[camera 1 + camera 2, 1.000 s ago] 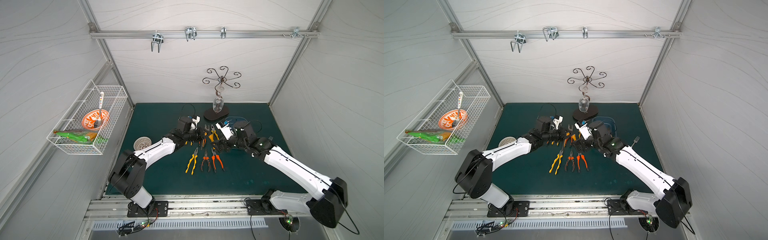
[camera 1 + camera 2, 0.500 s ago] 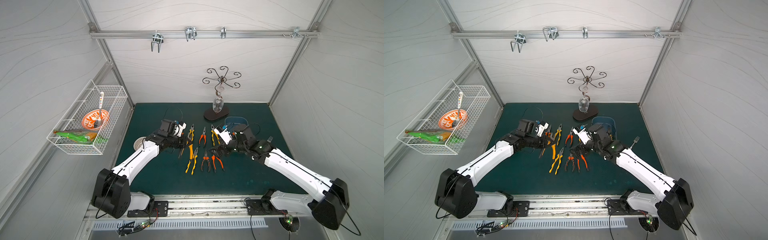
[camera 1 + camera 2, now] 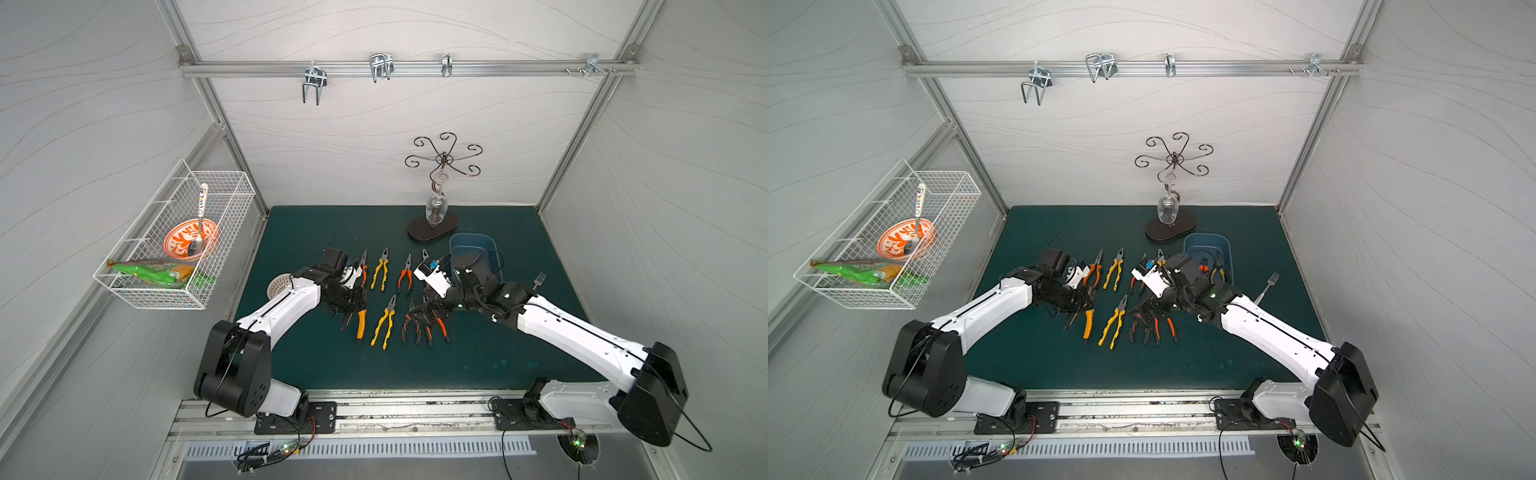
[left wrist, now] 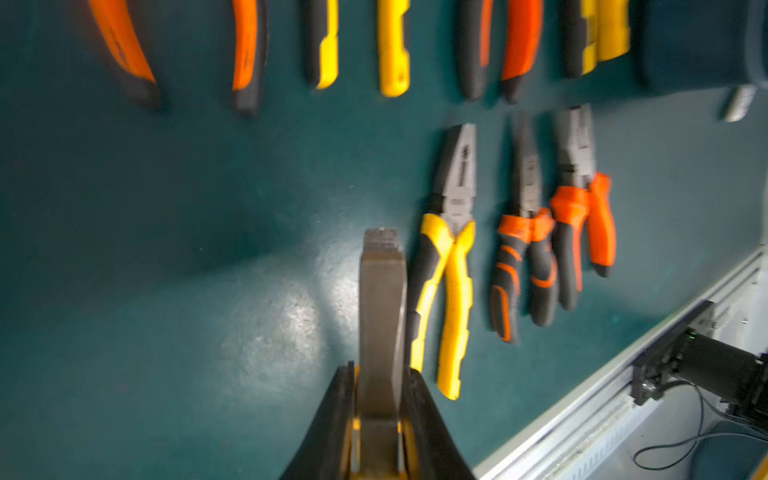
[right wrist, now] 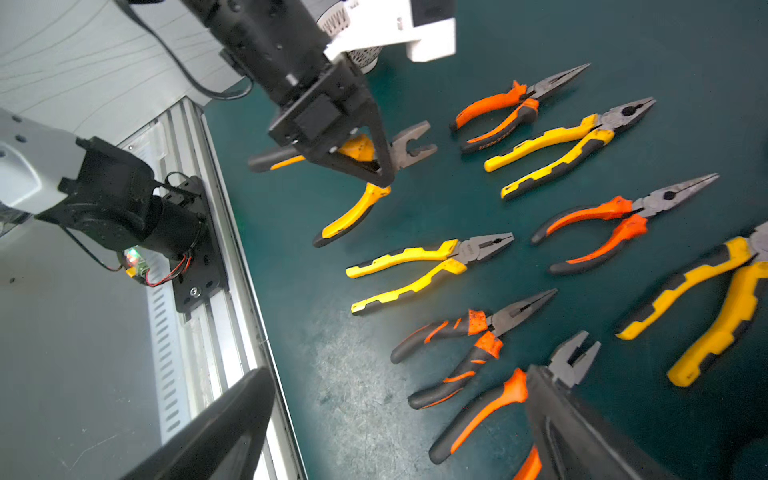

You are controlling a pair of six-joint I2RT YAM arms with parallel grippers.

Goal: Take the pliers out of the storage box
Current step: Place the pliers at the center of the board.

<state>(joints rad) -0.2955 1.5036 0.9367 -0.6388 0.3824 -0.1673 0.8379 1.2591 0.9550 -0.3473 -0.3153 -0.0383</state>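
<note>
My left gripper will lower the blunt pliers next onto the bare mat (image 3: 353, 327) (image 4: 332, 286) beside the yellow-black pliers and let them go. That spot is below, at the clear end of the row.
My left gripper (image 3: 351, 305) (image 4: 380, 374) is shut on the head of blunt pliers (image 5: 409, 147) with amber-black handles (image 3: 1088, 322), low over the mat, left of the front row; I cannot tell whether they touch it. My right gripper (image 3: 428, 313) (image 5: 399, 374) stands open over orange-black pliers (image 5: 478, 415) at the right end of that row. Several more pliers (image 3: 384, 322) lie in two rows on the green mat. The blue storage box (image 3: 1206, 237) sits behind the right wrist, with two pliers (image 3: 1217, 269) showing inside.
A silver fork (image 3: 539, 281) lies right of the box. A dark stand with a hanging glass (image 3: 434, 216) is at the back. A white strainer (image 3: 279, 286) sits by the left arm. A wire basket (image 3: 174, 249) hangs on the left wall. The metal rail (image 3: 374, 411) borders the front.
My left arm has carried the amber-handled pliers from the back of the mat to the left and forward, down beside the front row. The right gripper, open throughout, has come forward over the orange pliers.
</note>
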